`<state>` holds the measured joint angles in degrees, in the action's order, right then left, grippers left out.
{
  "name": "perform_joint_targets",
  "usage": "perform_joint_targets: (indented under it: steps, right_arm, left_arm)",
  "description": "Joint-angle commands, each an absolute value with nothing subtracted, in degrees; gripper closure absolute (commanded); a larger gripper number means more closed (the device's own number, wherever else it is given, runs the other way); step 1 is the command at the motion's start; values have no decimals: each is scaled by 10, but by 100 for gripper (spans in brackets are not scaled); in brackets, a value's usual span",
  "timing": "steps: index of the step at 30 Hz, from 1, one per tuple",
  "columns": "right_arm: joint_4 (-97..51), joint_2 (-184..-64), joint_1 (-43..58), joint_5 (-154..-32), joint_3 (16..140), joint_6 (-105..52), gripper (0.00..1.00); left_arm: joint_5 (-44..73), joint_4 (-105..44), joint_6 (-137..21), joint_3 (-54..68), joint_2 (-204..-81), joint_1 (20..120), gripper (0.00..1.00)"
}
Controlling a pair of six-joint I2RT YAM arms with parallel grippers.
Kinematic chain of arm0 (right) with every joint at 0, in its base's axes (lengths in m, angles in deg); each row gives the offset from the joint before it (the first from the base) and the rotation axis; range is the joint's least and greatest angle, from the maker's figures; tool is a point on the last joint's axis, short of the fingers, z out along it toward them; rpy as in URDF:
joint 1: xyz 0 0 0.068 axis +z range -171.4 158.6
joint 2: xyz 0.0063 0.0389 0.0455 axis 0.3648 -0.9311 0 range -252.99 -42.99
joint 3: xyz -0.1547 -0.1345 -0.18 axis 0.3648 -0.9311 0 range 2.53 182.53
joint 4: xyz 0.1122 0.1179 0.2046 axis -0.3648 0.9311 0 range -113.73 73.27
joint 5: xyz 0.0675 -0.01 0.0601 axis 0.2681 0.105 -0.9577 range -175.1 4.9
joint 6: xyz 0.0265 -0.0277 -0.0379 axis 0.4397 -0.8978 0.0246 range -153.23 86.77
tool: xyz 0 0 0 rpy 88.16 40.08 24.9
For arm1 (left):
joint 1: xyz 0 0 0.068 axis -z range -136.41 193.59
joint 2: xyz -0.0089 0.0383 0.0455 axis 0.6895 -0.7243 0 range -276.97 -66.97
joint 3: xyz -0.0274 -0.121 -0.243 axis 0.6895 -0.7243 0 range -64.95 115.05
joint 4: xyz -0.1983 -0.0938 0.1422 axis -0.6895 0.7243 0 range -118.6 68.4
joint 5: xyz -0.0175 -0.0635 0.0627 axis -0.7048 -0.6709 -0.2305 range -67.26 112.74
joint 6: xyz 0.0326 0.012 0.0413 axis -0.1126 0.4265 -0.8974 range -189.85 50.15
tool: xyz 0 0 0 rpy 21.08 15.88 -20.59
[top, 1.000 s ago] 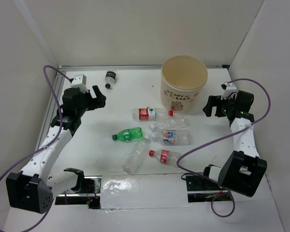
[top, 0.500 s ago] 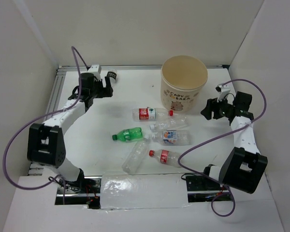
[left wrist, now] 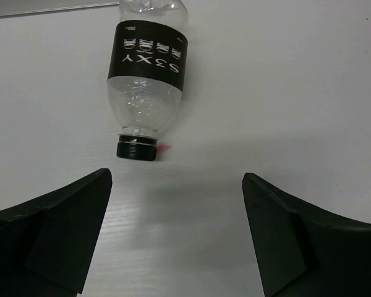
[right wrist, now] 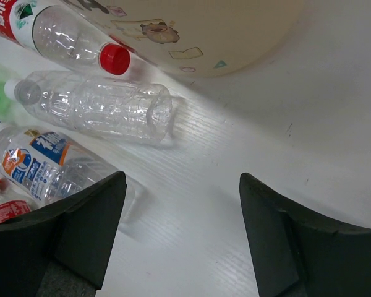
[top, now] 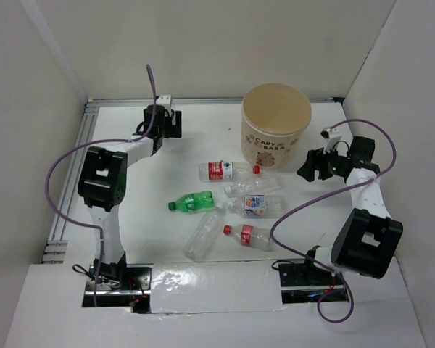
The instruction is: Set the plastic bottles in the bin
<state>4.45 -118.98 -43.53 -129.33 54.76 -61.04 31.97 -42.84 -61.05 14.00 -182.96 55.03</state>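
Note:
I will lower my left gripper outward next, past the black cap and onto the bottle's clear shoulder (left wrist: pixel 143 99), because the bottle is below and outward of its open fingers.
A clear bottle with a black label and black cap (left wrist: pixel 147 68) lies on the white table just ahead of my open, empty left gripper (left wrist: pixel 176 178). In the top view my left gripper (top: pixel 168 125) covers it at the back left. The cream bin (top: pixel 275 123) stands at the back right and also shows in the right wrist view (right wrist: pixel 204 31). My right gripper (top: pixel 312 165) is open and empty, right of the bin's base (right wrist: pixel 182 176). Several bottles lie mid-table: red-labelled (top: pixel 225 171), clear (top: pixel 254 186), green (top: pixel 192 201), blue-white (top: pixel 257 206), crushed clear (top: pixel 201 235), red-capped (top: pixel 248 235).
White walls close in the table on the left, back and right. An aluminium rail (top: pixel 72 174) runs along the left edge. Purple cables loop from both arms. In the right wrist view the clear bottle (right wrist: pixel 99 105) and the blue-white one (right wrist: pixel 43 167) lie left of my fingers.
My left arm has stretched toward the back and its gripper has swung right, over the black-labelled bottle. My right gripper has edged slightly left toward the bin. The bottles have not moved.

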Motion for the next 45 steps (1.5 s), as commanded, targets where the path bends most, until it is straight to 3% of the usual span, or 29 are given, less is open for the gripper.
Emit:
perform_joint_targets:
  steps: [1,9,19,22,23,26,28,29,30,33,36,40,41,42,45]
  right_arm:
    - [54,-1192,-438,-1300,583,-616,19]
    - [79,-1233,-438,-1295,625,-616,19]
    - [73,-1262,-438,-1305,654,-597,19]
    - [73,-1262,-438,-1305,660,-597,19]
    - [73,-1267,-438,-1305,660,-597,19]
    - [73,-1268,-438,-1305,666,-597,19]
    - [73,-1268,-438,-1311,666,-597,19]
    - [73,-1268,-438,-1311,666,-597,19]
    - [73,-1268,-438,-1317,666,-597,19]
    - [81,-1268,-438,-1324,661,-604,19]
    - [105,-1268,-427,-1329,655,-632,25]
    - [162,-1262,-384,-1324,643,-703,65]
    - [163,-1256,-374,-1319,633,-724,81]
    - [169,-1256,-356,-1312,627,-729,88]
    - [169,-1221,-328,-1305,598,-753,86]
  left_arm:
    - [371,-485,-635,201,-1883,555,0]
    - [407,-498,-625,289,-1977,527,0]
    - [342,-440,-611,402,-2050,520,0]
    - [319,-419,-601,420,-2062,515,20]
    - [319,-412,-601,425,-2062,515,38]
    - [313,-406,-601,425,-2062,510,56]
    - [313,-399,-596,425,-2062,510,86]
    - [313,-392,-590,419,-2051,510,95]
    - [313,-392,-589,411,-2043,510,99]
    - [305,-405,-595,361,-1985,515,100]
    - [252,-432,-595,288,-1916,521,100]
    - [150,-445,-595,209,-1754,550,100]
    - [134,-445,-579,198,-1727,557,100]
    - [108,-445,-579,180,-1704,563,100]
    - [40,-450,-557,179,-1644,600,100]
